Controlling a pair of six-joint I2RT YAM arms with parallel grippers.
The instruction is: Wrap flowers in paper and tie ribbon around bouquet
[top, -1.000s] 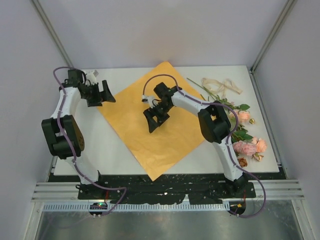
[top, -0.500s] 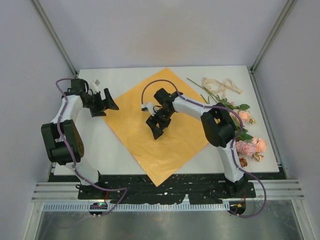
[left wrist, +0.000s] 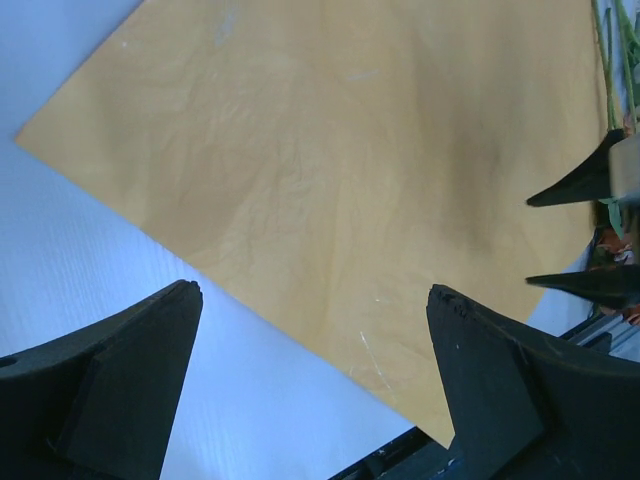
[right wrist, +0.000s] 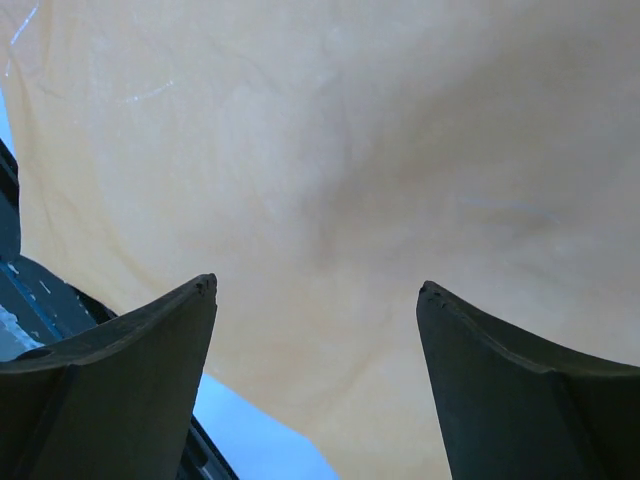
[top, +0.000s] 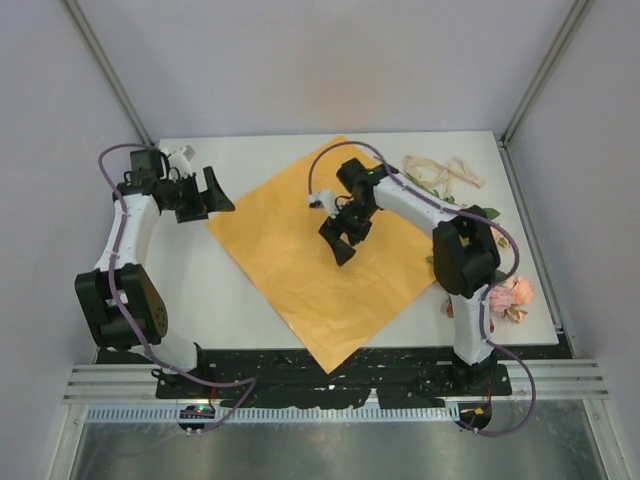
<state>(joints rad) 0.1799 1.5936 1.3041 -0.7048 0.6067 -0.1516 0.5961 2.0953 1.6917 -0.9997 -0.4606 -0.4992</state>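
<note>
The paper's middle is bare, so my right gripper will next swing to its right in the top view and down to the leafy stems by the ribbon.
The orange paper lies flat as a diamond in the middle of the white table. My right gripper is open over its centre, fingers pointing down at the sheet with nothing between them. My left gripper stands open at the paper's left corner, above the sheet's edge; the paper and bare white table share its view. The cream ribbon lies loose at the back right. The flowers lie along the right side, partly hidden behind my right arm; their stems show in the left wrist view.
The right gripper's two fingertips show at the right edge of the left wrist view. The black base rail runs along the near table edge, and the paper's near corner reaches it. Frame posts and white walls close in the table.
My right gripper has moved right and toward the back, and the paper has slid right with it. The left gripper has shifted slightly back, staying open. My right arm now covers more of the flowers.
</note>
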